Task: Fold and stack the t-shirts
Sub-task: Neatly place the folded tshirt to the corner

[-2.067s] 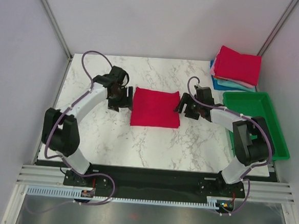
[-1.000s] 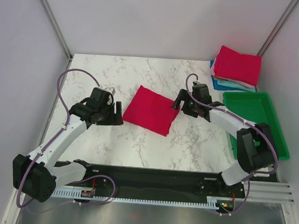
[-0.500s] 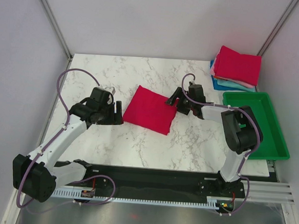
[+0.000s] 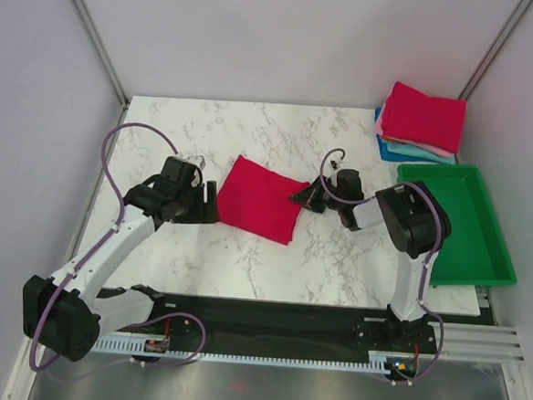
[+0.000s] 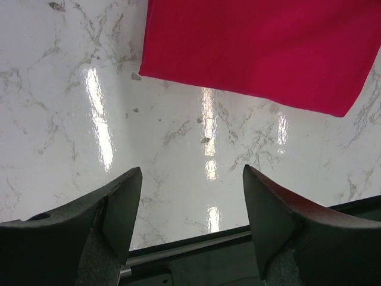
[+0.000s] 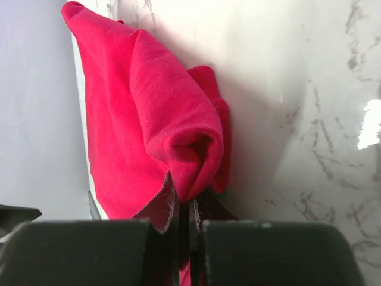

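Observation:
The stack lies outward of the robot's right gripper and to its right in the top view, so the right gripper will lift the folded crimson red t-shirt onto the stack's red top and release it.
A folded crimson red t-shirt [image 4: 259,199] lies tilted on the marble table, mid-centre. My right gripper [image 4: 301,197] is shut on its right corner; in the right wrist view the red t-shirt [image 6: 149,119] bunches up where it is pinched between the closed jaws of the right gripper [image 6: 184,205]. My left gripper [image 4: 213,205] sits just left of the shirt, open and empty. From the left wrist, the red t-shirt [image 5: 256,50] lies ahead of the open left gripper [image 5: 190,199], apart from the fingers. A stack of folded t-shirts [image 4: 422,122], red on top over pink, teal and blue, rests at the back right.
A green plastic tray [image 4: 470,234] stands at the right edge of the table [image 4: 217,251], beside the right arm. Frame posts run along the back corners. The table's near edge and black base rail lie close under the left gripper.
My right gripper has moved left and shut on the red t-shirt's right corner. The shirt has shifted slightly left and bunched there. The left arm has moved a little.

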Motion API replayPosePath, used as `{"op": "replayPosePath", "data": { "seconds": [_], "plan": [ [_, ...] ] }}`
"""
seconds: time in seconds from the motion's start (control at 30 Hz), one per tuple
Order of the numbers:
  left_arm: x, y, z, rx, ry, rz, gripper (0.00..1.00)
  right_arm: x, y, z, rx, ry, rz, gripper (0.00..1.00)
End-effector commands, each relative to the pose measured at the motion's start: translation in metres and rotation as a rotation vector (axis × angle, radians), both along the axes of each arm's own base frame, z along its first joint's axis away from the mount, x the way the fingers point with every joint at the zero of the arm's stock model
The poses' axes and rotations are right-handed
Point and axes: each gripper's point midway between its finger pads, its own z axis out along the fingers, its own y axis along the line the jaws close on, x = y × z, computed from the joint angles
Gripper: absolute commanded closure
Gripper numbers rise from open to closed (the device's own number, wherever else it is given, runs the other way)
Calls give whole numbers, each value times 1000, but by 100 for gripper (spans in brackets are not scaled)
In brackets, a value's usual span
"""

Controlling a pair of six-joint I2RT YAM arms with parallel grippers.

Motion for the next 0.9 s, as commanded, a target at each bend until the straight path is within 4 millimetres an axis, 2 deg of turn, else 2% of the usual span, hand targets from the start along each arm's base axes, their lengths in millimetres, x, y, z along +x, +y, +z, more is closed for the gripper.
{"op": "replayPosePath", "data": {
  "seconds": [0.0,0.03,0.07,0.1,0.13,0.2,0.23,0.3,0.33,0.4,0.43,0.57,0.73,0.87],
  "plan": [
    [7,4,15,14,-79,-12,24,-5,12,19,85,-71,96,100],
    [6,5,18,11,-89,-7,24,-1,11,33,74,-103,106,100],
    [4,5,22,3,-105,-3,24,-4,3,27,29,-48,102,100],
    [1,6,29,-9,-130,-1,24,8,1,41,-9,-88,108,100],
    [-1,6,33,-17,-141,-1,24,14,-5,56,-89,-168,139,100],
    [-7,6,38,-34,-139,0,24,28,-22,68,-258,-161,137,100],
    [-10,6,45,-48,-159,3,24,33,-30,80,-341,-229,165,100],
    [-14,4,53,-72,-180,-6,24,41,-51,97,-444,-215,149,100],
    [-16,4,59,-85,-206,-10,24,49,-69,108,-486,-246,132,100],
    [-17,1,62,-107,-237,-28,24,55,-87,126,-521,-261,104,100],
    [-17,0,65,-118,-261,-30,24,62,-103,136,-535,-278,71,100],
    [-16,-1,61,-125,-265,-34,24,87,-143,173,-612,-365,5,100],
    [-15,-1,57,-116,-252,-34,23,113,-188,203,-724,-438,-46,100],
    [-15,0,58,-117,-258,-28,24,127,-211,237,-827,-543,-65,100]
  ]
}}
